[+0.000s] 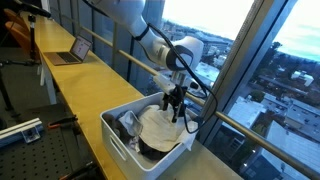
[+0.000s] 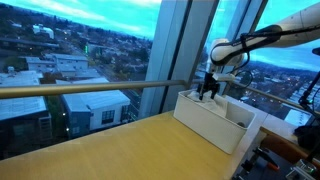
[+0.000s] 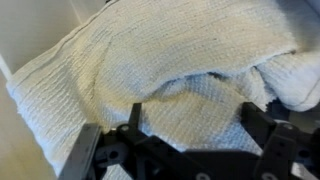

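Observation:
The gripper comes down into the crumpled towel in the bin next, then closes on a part [image 1: 171, 117] [image 3: 190, 103] of it nearer my base than the spread fingers are now.
My gripper [image 1: 176, 113] hangs open just above a crumpled white waffle-weave towel [image 1: 160, 127] that lies in a white plastic bin [image 1: 118, 140] on the wooden counter. In the wrist view the towel [image 3: 170, 80] fills the picture, and my gripper [image 3: 194, 125] has its two black fingers spread wide over a fold of the cloth, with nothing between them. In an exterior view the gripper [image 2: 210, 93] reaches down into the bin [image 2: 205, 122] from above.
Dark items [image 1: 128, 126] lie beside the towel inside the bin. A laptop [image 1: 72, 52] stands farther along the counter. A metal rail [image 1: 115, 45] and tall window glass run close behind the bin. A perforated plate [image 1: 20, 130] sits below the counter.

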### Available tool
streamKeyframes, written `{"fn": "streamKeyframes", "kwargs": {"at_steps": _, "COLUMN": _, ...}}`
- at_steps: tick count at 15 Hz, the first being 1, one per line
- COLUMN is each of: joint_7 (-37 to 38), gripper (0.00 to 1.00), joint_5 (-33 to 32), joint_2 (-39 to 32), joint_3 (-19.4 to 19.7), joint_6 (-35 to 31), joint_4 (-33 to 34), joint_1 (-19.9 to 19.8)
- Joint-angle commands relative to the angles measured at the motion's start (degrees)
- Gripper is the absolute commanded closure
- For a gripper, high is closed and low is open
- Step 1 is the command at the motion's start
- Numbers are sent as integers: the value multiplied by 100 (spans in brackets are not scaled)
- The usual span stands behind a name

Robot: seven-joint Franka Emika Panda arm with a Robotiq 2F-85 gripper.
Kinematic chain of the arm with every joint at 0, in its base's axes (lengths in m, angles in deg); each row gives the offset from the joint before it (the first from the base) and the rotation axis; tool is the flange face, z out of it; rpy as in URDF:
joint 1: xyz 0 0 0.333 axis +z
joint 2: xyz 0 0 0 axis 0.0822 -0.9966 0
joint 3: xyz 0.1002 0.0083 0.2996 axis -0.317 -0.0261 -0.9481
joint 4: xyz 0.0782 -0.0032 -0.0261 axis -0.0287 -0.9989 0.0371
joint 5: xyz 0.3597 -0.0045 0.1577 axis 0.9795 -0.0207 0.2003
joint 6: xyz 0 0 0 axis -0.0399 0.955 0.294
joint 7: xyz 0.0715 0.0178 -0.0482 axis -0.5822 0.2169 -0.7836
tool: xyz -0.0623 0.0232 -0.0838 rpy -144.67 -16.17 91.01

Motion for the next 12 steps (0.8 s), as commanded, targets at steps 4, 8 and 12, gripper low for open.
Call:
{"fn": "streamKeyframes", "kwargs": {"at_steps": 4, "joint_7": -136, "gripper": 0, "joint_5": 371, "joint_2": -970, "joint_3": -30, "joint_6": -241, "joint_4": 344, "joint_1": -60}}
{"fn": "streamKeyframes", "kwargs": {"at_steps": 8, "joint_7": -145, "gripper": 34, "joint_5": 442, "joint_2": -991, "joint_3": -59, "joint_6": -436, "joint_4": -256, "joint_1": 15}}
{"fn": "streamKeyframes", "kwargs": {"at_steps": 12, "joint_7": -143, "gripper": 62, "joint_5": 462, "joint_2": -210, "joint_3": -107, "joint_6": -565, "joint_4": -1206, "joint_1": 143}}
